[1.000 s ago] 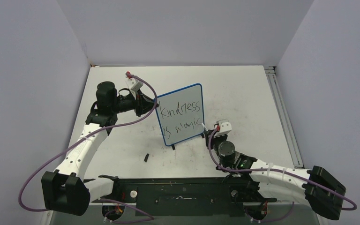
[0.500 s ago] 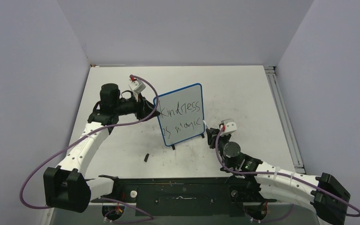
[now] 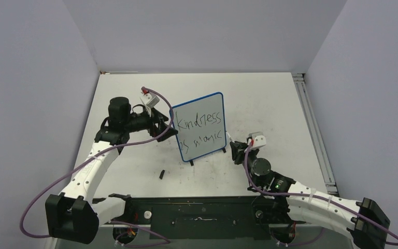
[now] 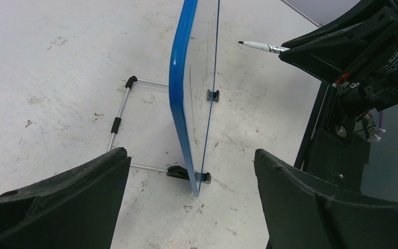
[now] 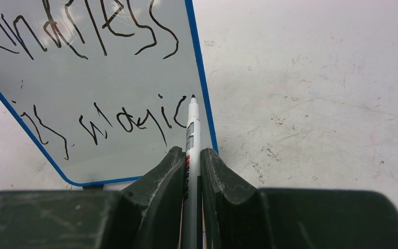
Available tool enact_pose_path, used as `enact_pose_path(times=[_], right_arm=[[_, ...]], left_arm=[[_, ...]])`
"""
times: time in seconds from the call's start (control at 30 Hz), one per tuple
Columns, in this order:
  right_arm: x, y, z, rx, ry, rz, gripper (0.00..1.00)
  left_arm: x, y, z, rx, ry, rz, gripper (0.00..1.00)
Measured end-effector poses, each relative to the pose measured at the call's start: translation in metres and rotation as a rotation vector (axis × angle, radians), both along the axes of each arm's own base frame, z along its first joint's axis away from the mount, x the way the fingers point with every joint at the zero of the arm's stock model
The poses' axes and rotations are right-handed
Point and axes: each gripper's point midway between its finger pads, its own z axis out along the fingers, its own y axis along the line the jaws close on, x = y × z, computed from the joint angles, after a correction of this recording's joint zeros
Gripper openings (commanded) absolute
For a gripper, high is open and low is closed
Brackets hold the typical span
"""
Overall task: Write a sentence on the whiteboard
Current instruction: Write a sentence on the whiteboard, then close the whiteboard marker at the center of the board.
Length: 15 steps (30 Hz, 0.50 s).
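Note:
The held marker is uncapped, and the black marker cap (image 3: pixel 161 174) lies below my left gripper, nearer my base. So that gripper should draw back and lower onto it.
The whiteboard (image 3: pixel 207 106) stands upright on its feet mid-table, blue-framed. The sentence (image 3: pixel 201 121) "Kindness is magic" is on it in two black lines, seen close in the right wrist view (image 5: pixel 129 123). My left gripper (image 3: pixel 169 127) is open at the board's left edge; in its wrist view the board's blue edge (image 4: pixel 180 93) stands between the wide-apart fingers (image 4: pixel 83 197), touching neither. My right gripper (image 3: pixel 234 150) is shut on a marker (image 5: pixel 192 129), uncapped, whose tip sits just off the board's lower right corner.
A small black marker cap (image 3: pixel 162 174) lies on the table in front of the board. The board's wire stand (image 4: pixel 119 119) reaches out behind it. A metal rail (image 3: pixel 313 129) runs along the table's right edge. Walls close in on three sides.
My left gripper has opened and let go of the board's left edge. My right gripper, still holding the marker, has drawn back to the right, away from the board.

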Motion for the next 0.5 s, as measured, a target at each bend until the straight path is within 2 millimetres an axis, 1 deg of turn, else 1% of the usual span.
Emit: enact_pose_path(times=[0.23,0.37,0.5], right_arm=[[-0.002,-0.001,-0.001,-0.007,0.004,0.004,0.11],[-0.003,-0.002,0.001,-0.012,0.000,0.008,0.11],[-0.004,-0.005,0.009,-0.013,-0.013,0.007,0.11]], left_arm=[[-0.015,0.010,-0.008,0.012,0.010,0.065,0.89],[-0.032,0.018,-0.012,-0.002,0.025,0.132,0.88],[-0.048,0.030,-0.016,-0.024,0.081,0.245,0.87]])
